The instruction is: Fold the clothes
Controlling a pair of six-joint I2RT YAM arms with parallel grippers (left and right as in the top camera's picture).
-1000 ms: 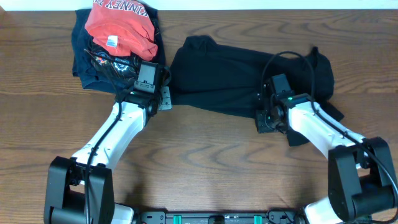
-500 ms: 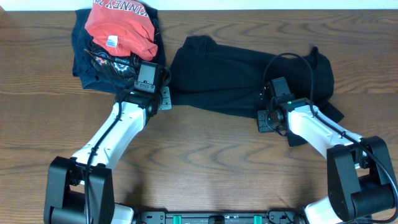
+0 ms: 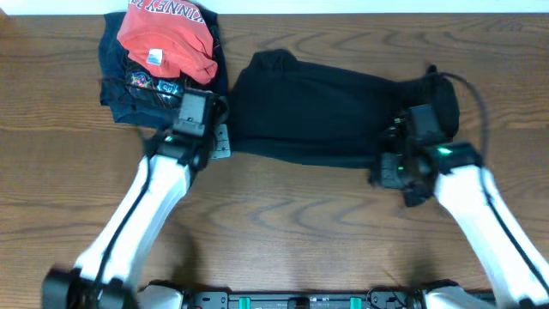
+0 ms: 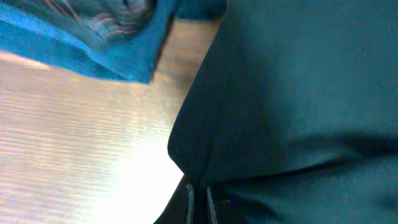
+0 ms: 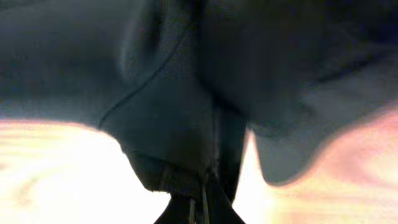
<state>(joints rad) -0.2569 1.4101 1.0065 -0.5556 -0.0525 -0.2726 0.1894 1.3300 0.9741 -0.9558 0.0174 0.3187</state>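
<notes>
My right gripper will go down next toward the garment's end (image 3: 447, 112), which is outward and to its right in the overhead view. It will let go there to leave the edge it holds lying on the rest of the garment.
The black garment (image 3: 326, 107) lies spread across the middle and right of the table. My left gripper (image 3: 220, 142) is shut on its near-left edge; the left wrist view shows the black cloth (image 4: 292, 93) pinched between the fingers (image 4: 199, 200). My right gripper (image 3: 390, 167) is shut on the garment's near-right edge; the right wrist view shows dark fabric (image 5: 180, 112) bunched in the closed fingers (image 5: 204, 193) above the table. No white logo shows.
A red shirt with white lettering (image 3: 165, 39) lies on a navy shirt with a graphic print (image 3: 137, 86) at the back left; the navy cloth also shows in the left wrist view (image 4: 93, 43). Bare wood table (image 3: 292, 223) lies in front.
Both arms have risen. The right gripper moved right with the garment's edge. The left gripper shifted slightly left. The garment looks stretched flatter.
</notes>
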